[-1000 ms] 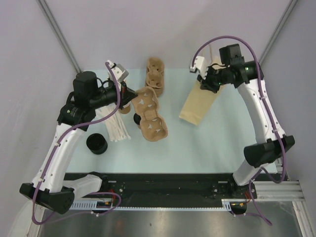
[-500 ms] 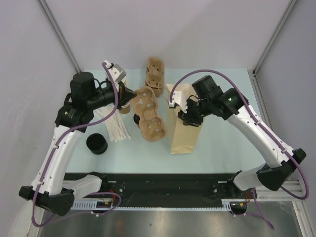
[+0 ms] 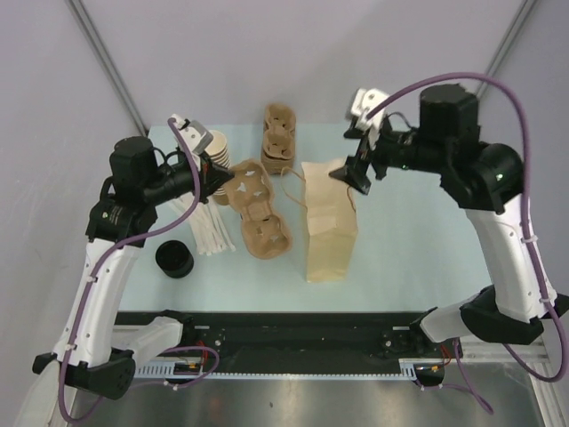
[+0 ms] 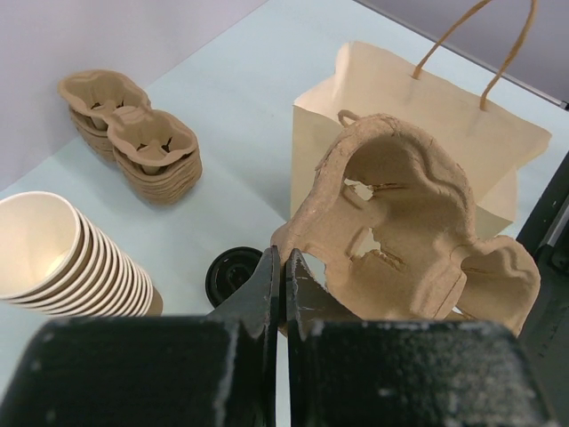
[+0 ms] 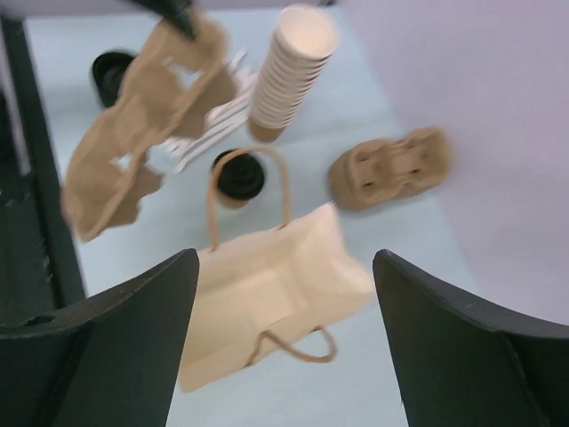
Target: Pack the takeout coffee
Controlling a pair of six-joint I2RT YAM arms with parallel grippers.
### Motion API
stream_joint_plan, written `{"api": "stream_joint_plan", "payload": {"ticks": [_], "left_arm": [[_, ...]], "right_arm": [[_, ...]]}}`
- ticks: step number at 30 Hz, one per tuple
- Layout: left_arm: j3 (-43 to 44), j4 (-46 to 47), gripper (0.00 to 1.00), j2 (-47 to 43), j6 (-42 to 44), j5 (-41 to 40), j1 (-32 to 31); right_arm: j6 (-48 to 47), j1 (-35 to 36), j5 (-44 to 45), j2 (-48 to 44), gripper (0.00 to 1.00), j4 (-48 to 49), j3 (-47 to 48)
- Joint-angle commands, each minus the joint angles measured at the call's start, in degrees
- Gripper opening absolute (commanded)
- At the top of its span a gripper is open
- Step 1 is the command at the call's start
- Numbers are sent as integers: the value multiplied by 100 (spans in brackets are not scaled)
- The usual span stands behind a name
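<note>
The bag's far upper edge between the twine handles comes next for my right gripper, which lowers to that edge and then closes on it.
The takeout coffee, a small brown cup with a black lid, stands on the table between the cup stack and the paper bag; in the top view the carrier hides it. My left gripper is shut on the rim of a brown pulp cup carrier, held tilted above the table. A tan paper bag with twine handles rests mid-table. Above the bag's far end hangs my right gripper, jaws wide open, holding nothing.
An upright stack of lidless cups and a stack of spare carriers sit at the back. A pile of black lids and a bundle of white sticks lie on the left.
The right gripper brought the bag from the back right to mid-table, opened, let it go and rose. The left gripper shifted slightly left, still holding the carrier.
</note>
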Motion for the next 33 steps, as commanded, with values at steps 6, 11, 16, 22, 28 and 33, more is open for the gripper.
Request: {"api": "stream_joint_plan", "payload": {"ticks": [6,11,16,22,28,33], "left_arm": [[-189,60,0,-499,94,264,38],[-198,-19,0,-613,182,272,38],[-180,-54,0,-648,182,369,38],[-66,-159,0,-587,217,466,38],[135,-256,0,-464,296,545,38],[399,-335,0,-402,358,571,38]], "right_arm": [[-605,-909,-210,1480,81,414,1193],[-1590,-1023,-228,2209,80,71,1248],[-2267,-1059,-202,2491,75,-325,932],[-2838,-1059,-298,2650,71,-746,720],[-3006,-980,8,2597,70,-475,62],[-2927,-1059,106,2746,61,-325,26]]}}
